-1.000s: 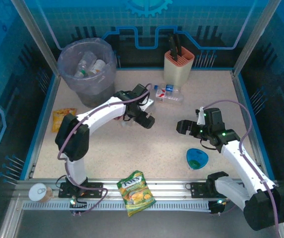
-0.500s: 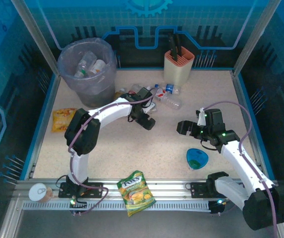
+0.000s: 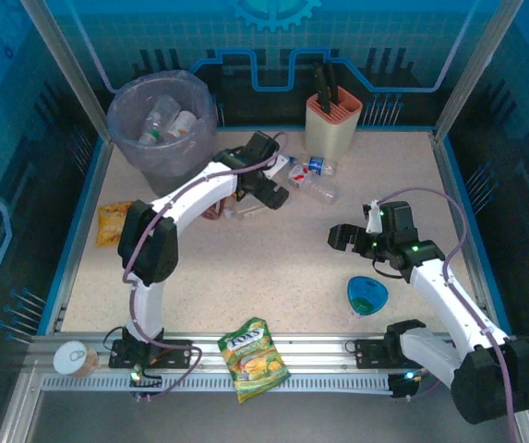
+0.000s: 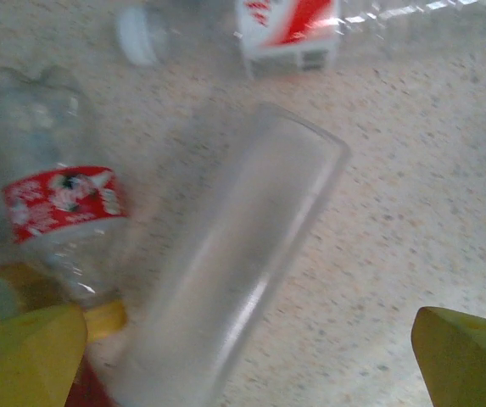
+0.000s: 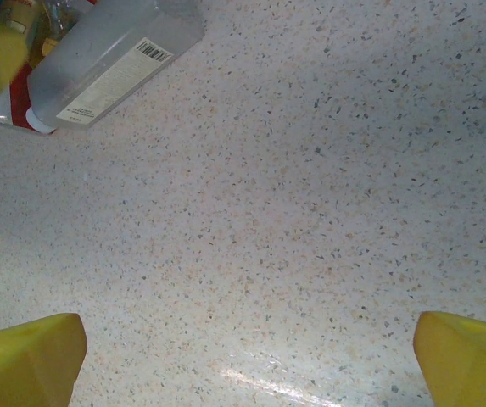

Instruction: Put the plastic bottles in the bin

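My left gripper goes down and turns next until its fingers straddle the middle of the clear bottle (image 4: 232,254). The clear bottle lies at a slant below the open fingers.
The grey bin (image 3: 186,157) stands at the back left, with several plastic bottles (image 3: 168,120) inside its bag. More bottles lie on the table to its right, including a blue-labelled one (image 3: 312,167) and a clear one (image 3: 322,190). My left gripper (image 3: 271,192) hovers among them, open. In the left wrist view a clear bottle (image 4: 234,263) lies slantwise between the yellow fingertips (image 4: 22,356), untouched, beside a red-labelled bottle (image 4: 60,203). My right gripper (image 3: 342,237) is open over bare table (image 5: 251,254), with a white-labelled clear bottle (image 5: 107,64) at the far left of its view.
A peach knife holder (image 3: 331,120) stands at the back centre. A blue bowl (image 3: 366,295) sits near the right arm. Snack bags lie at the left edge (image 3: 116,220) and the front rail (image 3: 255,355). A tin can (image 3: 75,358) rests at the front left.
My left arm has swung from mid-table toward the back, into the cluster of bottles beside the bin. The right arm has stayed put.
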### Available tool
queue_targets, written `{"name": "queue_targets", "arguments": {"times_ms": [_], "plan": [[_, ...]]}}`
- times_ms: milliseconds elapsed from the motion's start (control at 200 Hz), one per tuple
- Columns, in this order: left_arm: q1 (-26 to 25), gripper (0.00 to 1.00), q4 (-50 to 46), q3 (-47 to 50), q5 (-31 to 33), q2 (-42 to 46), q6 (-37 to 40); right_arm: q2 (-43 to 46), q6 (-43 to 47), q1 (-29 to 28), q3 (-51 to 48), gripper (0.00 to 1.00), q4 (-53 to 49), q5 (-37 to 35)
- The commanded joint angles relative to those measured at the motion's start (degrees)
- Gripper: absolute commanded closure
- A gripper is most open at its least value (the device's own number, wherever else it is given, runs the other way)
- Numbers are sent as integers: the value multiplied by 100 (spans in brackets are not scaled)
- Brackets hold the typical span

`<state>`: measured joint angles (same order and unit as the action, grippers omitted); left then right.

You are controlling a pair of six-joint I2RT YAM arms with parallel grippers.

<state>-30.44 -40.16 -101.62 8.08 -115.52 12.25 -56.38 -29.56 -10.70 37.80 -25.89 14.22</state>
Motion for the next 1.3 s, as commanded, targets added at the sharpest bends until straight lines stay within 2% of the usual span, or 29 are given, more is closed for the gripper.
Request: {"name": "queue_targets", "arguments": {"times_ms": [0,480,695,996,1156,1296], "plan": [[126,1,-244,-231,37,-378,256,57,112,112,-80,0,-38,81],[276,4,13,28,29,-886,261,-22,170,154,-37,0,-39,148],[277,14,91,139,47,-1062,265,4,174,164,-95,0,-39,154],[270,38,109,277,125,-1053,215,-22,170,163,-115,0,22,197],[262,45,71,321,80,-859,131,-7,161,162,-121,0,35,211],[223,46,-88,283,61,-529,38,-39,151,164,-131,0,96,214]]}}
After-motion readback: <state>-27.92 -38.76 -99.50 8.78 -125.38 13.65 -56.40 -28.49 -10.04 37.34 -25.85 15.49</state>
